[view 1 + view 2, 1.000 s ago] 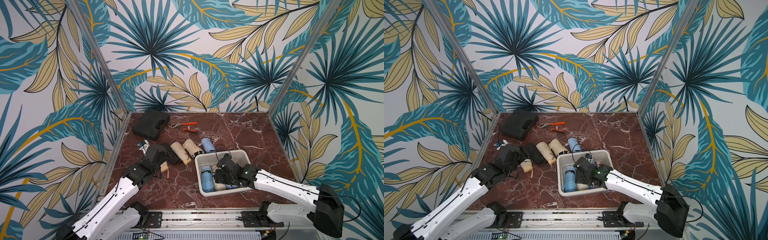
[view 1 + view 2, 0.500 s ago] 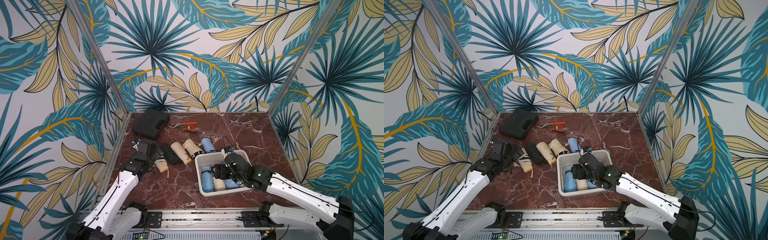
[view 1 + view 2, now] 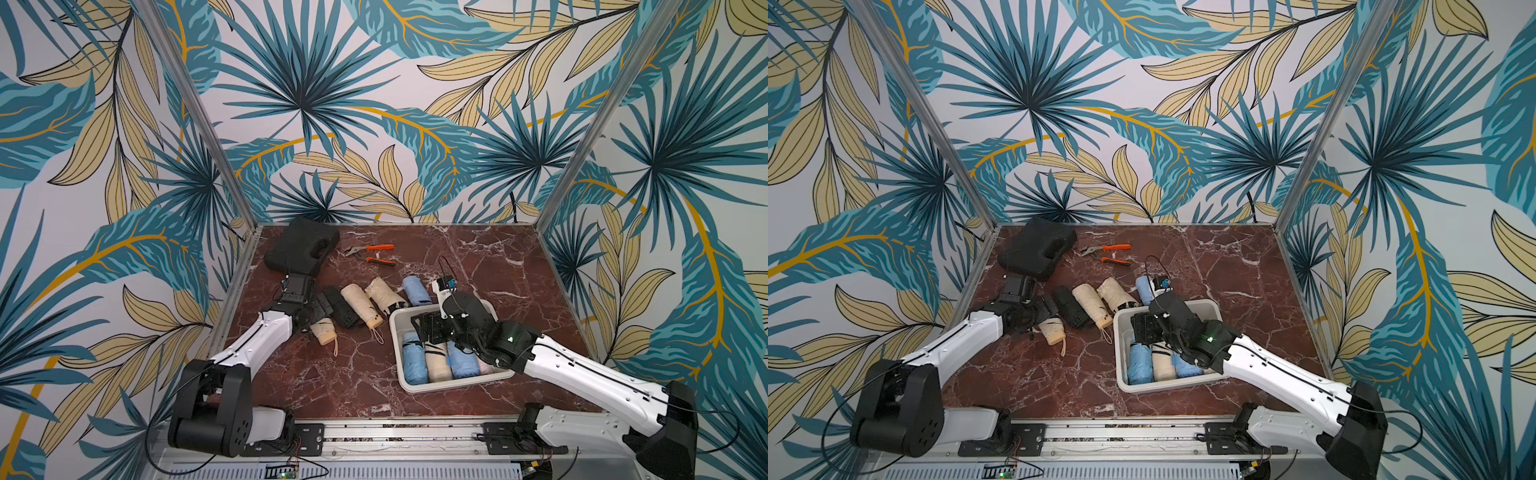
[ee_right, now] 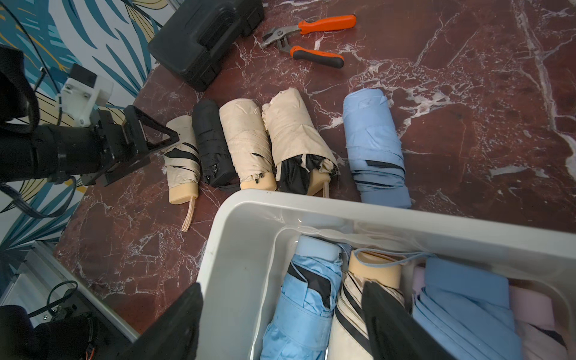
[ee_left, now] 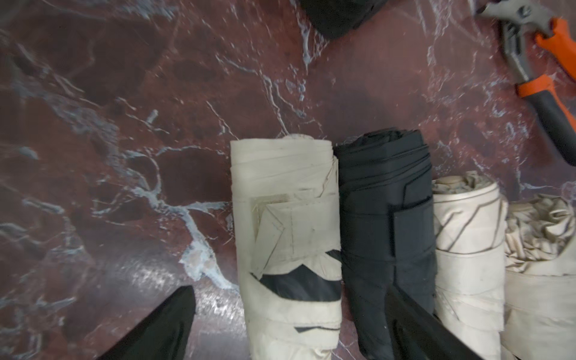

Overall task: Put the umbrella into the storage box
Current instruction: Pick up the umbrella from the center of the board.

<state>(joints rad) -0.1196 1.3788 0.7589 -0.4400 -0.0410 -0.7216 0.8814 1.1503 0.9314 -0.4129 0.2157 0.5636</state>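
Note:
I should next lower the open fingers of my left gripper on both sides of the cream umbrella's dark-marked middle below, with one finger at the seam, because the black umbrella is close beside it.
The white storage box sits front right and holds blue, cream and pink folded umbrellas side by side. Several more lie in a row on the marble to its left: a cream umbrella, a black one, two more cream ones and a blue one. My left gripper is open astride the left-end cream umbrella, one finger over the black one. My right gripper hangs open and empty over the box's left end.
A black moulded case lies at the back left. Orange-handled pliers lie beside it. The left wall and its metal post stand close behind my left arm. A metal rail runs along the front edge.
Both grippers have opened wider. My left gripper has dropped and now straddles the left-end cream umbrella. My right gripper has risen well up and moved towards the box's far left corner.

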